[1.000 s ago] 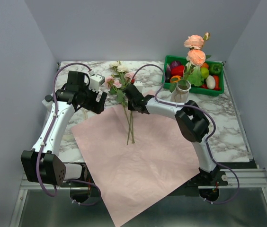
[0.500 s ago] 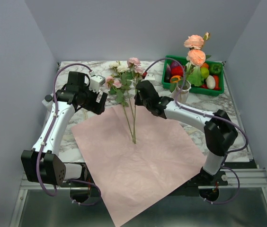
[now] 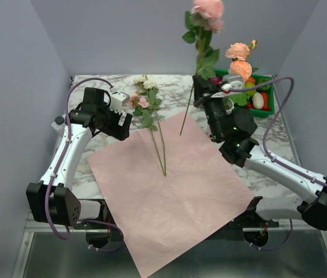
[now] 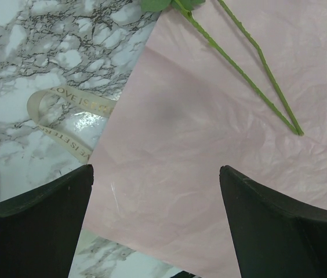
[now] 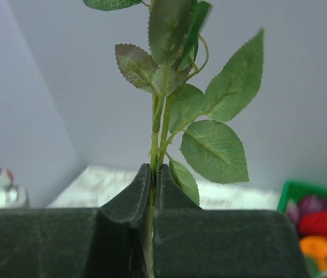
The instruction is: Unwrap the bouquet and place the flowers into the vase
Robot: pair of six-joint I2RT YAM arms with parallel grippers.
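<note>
The rose in my right gripper is over the paper. I need to move it to the right in the top view, then down beside the peach roses.
My right gripper (image 3: 203, 92) (image 5: 155, 168) is raised and shut on the thin green stem (image 5: 154, 130) of a pink rose (image 3: 207, 8), held upright with its lower stem hanging over the paper. The bouquet lies undone: lilac-pink paper (image 3: 169, 191) (image 4: 210, 145) is spread flat. Other flowers (image 3: 146, 101) lie at its far edge, and two of their stems (image 4: 256, 75) run onto the paper. Two peach roses (image 3: 239, 58) stand upright at the back right. The vase itself is hidden behind my right arm. My left gripper (image 3: 120, 124) (image 4: 156, 171) hovers open over the paper's left corner.
A green crate (image 3: 271, 101) of plastic fruit and vegetables sits at the back right, behind my right arm. A cream ribbon (image 4: 65, 110) lies on the marble table (image 3: 279, 156) beside the paper's left corner. Grey walls enclose three sides.
My right arm has lifted the pink rose off the paper and swung right and up, turning the stem upright. The left arm and the other flowers have not moved.
</note>
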